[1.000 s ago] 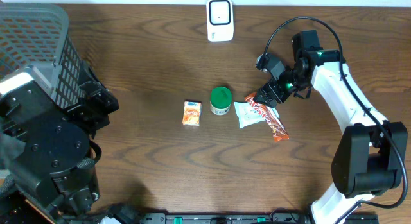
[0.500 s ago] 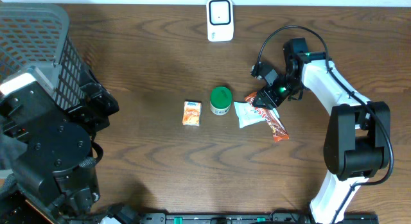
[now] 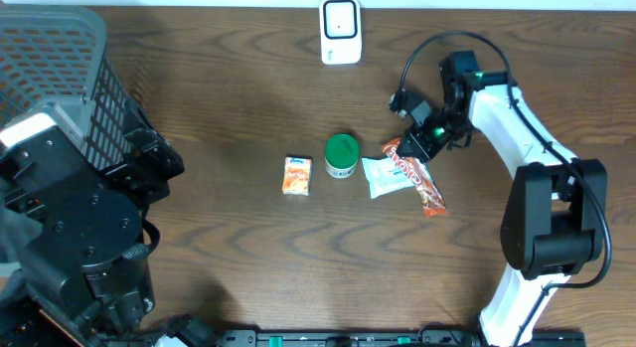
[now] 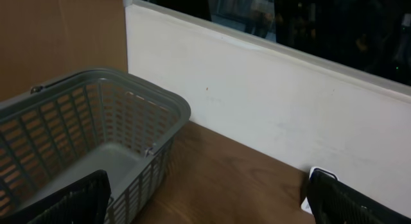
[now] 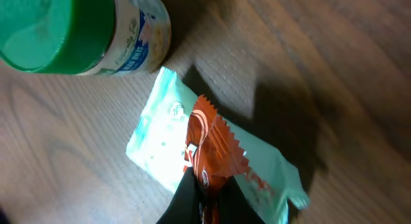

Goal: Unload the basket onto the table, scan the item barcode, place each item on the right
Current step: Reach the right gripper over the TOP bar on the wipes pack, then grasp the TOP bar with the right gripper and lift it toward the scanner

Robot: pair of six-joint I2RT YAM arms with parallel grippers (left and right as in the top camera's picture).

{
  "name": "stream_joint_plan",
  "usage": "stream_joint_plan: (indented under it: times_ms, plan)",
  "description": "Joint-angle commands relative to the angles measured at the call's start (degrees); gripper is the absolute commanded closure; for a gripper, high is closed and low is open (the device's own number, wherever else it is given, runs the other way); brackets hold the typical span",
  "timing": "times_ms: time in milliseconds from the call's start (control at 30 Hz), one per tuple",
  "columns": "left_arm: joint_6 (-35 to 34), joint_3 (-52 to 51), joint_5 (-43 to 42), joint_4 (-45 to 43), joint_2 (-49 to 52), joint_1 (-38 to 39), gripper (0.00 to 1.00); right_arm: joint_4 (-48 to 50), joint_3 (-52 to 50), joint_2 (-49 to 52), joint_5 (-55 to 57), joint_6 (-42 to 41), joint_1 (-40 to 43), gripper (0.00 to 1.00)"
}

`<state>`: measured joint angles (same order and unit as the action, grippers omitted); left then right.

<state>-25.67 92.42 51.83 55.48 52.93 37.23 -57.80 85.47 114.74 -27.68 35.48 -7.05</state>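
The bar (image 3: 418,180) rises outward in my right gripper next, tilts, comes down and is released on the bare tabletop, since clear wood lies outward of it.
An orange snack bar (image 3: 418,180) lies on the wooden table, its upper end over a white-and-teal packet (image 3: 379,176). My right gripper (image 3: 408,148) is shut on the bar's crimped upper end. In the right wrist view the dark fingers (image 5: 186,201) pinch the orange wrapper (image 5: 209,144) above the packet (image 5: 160,137). The white scanner (image 3: 339,30) stands at the table's far edge. My left gripper (image 4: 205,211) is open and holds nothing; its black fingers (image 4: 77,201) frame the table between the basket and the scanner's corner (image 4: 308,199).
A green-lidded jar (image 3: 342,156) stands just left of the packet, and a small orange box (image 3: 297,175) lies left of the jar. A grey mesh basket (image 3: 60,59) fills the far-left corner. The bulky left arm (image 3: 70,228) sits at the near left.
My right gripper closed on the upper end of the orange bar, and the arm shifted slightly toward the far side. The left arm has stayed still.
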Motion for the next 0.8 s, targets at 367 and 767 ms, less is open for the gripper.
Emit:
stream_joint_plan:
  times_ms: [367,767]
  plan:
    - [-0.3,-0.1,1.4,0.4,0.1,-0.2,0.02,-1.1,7.7,-0.1,53.2,-19.5,-7.5,0.98]
    - [-0.3,-0.1,1.4,1.1,0.1,-0.2,0.02,12.0,7.5,0.3,75.9,-29.9,-16.3,0.98]
